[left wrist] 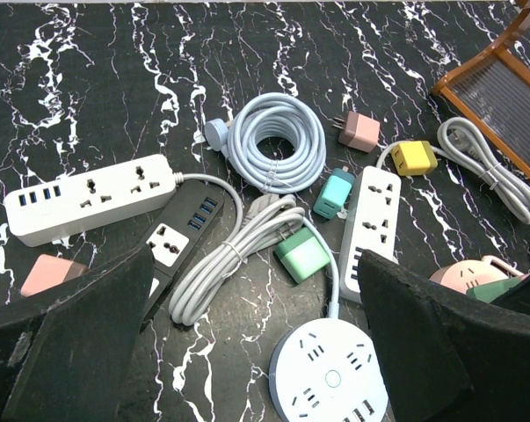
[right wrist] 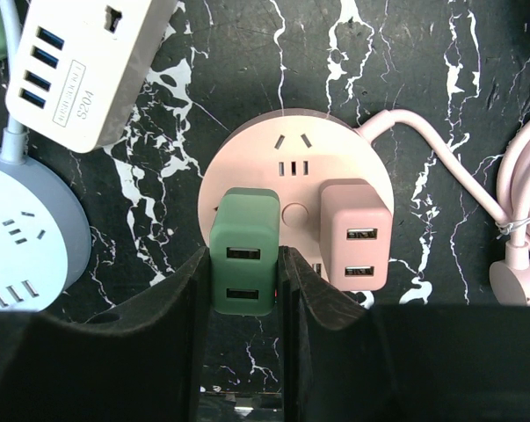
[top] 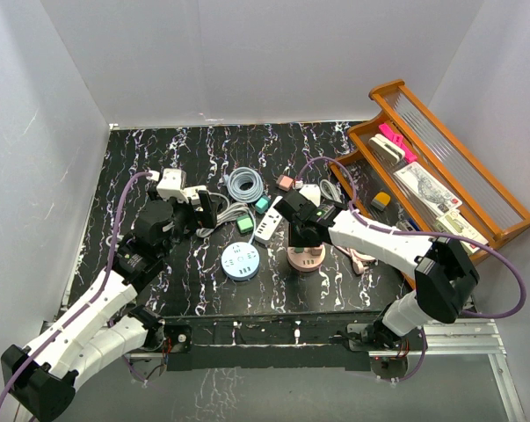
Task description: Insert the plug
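Note:
Next, my right gripper moves down, presses the green plug (right wrist: 244,251) into the pink power strip's side (right wrist: 215,206) opposite the pink charger plug and releases it, as it stands over that side.
My right gripper (right wrist: 243,281) is shut on a dark green USB charger plug (right wrist: 244,251), one finger on each side. The plug stands upright over the left part of the round pink power strip (right wrist: 286,141); its prongs are hidden, so I cannot tell how deep it sits. A pink charger plug (right wrist: 356,236) stands on the strip's right side. In the top view my right gripper (top: 301,233) is right above the pink strip (top: 306,258). My left gripper (left wrist: 256,264) is open and empty above a bundled white cable, at the left in the top view (top: 203,211).
A round pale blue strip (top: 239,261) lies left of the pink one. Near my left gripper lie a white strip (left wrist: 89,198), a black strip (left wrist: 181,233), a coiled cable (left wrist: 275,143), a second white strip (left wrist: 374,220) and several loose plugs. A wooden tray (top: 502,230) stands at the right.

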You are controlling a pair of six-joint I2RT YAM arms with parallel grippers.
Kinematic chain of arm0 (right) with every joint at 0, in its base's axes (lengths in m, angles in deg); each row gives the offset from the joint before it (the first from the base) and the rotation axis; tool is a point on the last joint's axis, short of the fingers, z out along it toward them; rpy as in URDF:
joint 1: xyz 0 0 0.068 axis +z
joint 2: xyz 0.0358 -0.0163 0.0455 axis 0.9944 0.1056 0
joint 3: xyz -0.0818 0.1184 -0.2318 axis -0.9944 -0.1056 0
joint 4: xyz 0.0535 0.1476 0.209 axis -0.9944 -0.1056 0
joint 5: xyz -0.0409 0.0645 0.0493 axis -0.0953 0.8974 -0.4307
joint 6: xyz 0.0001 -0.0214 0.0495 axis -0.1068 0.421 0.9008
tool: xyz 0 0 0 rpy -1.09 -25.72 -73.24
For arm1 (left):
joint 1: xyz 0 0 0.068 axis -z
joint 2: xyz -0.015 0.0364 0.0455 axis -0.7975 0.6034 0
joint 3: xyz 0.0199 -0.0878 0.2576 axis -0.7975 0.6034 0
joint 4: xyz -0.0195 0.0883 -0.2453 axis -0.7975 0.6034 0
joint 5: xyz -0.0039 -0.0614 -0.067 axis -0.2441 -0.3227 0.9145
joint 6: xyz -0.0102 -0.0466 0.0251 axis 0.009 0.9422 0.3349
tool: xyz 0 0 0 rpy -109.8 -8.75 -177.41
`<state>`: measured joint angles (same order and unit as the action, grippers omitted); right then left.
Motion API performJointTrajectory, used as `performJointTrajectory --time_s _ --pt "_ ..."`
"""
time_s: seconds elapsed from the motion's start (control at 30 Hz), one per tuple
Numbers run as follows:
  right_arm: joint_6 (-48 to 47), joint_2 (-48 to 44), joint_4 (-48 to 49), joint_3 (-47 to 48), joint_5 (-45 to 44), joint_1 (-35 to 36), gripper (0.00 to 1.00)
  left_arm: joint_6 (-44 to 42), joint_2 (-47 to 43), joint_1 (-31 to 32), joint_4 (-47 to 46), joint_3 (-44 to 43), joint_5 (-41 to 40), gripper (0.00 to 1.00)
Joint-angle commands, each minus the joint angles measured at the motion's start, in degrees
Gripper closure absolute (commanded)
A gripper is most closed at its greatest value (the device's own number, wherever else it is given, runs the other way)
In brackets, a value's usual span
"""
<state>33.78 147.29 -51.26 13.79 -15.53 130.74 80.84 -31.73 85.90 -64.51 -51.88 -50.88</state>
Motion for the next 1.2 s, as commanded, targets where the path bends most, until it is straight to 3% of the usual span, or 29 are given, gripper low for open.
performJointTrajectory --time_s 0.0,0.27,0.73,1.17 --pt "-2.0 0.2 2.1 -0.9 1.4 -0.6 1.0 -0.6 -0.5 0.2 -1.4 0.5 0.3 0.02" --pt "-4.4 0.4 2.7 -1.2 6.0 -0.7 1.0 -0.6 -0.7 0.2 -1.3 0.5 0.3 0.02" --pt "-4.5 3.4 0.8 -0.6 1.7 -0.7 1.0 -0.9 -0.7 0.1 -1.3 0.5 0.1 0.02" --pt "-6.3 6.5 3.2 -3.2 3.9 -0.8 1.0 -1.1 -0.2 0.1 -1.4 0.3 0.2 0.02"
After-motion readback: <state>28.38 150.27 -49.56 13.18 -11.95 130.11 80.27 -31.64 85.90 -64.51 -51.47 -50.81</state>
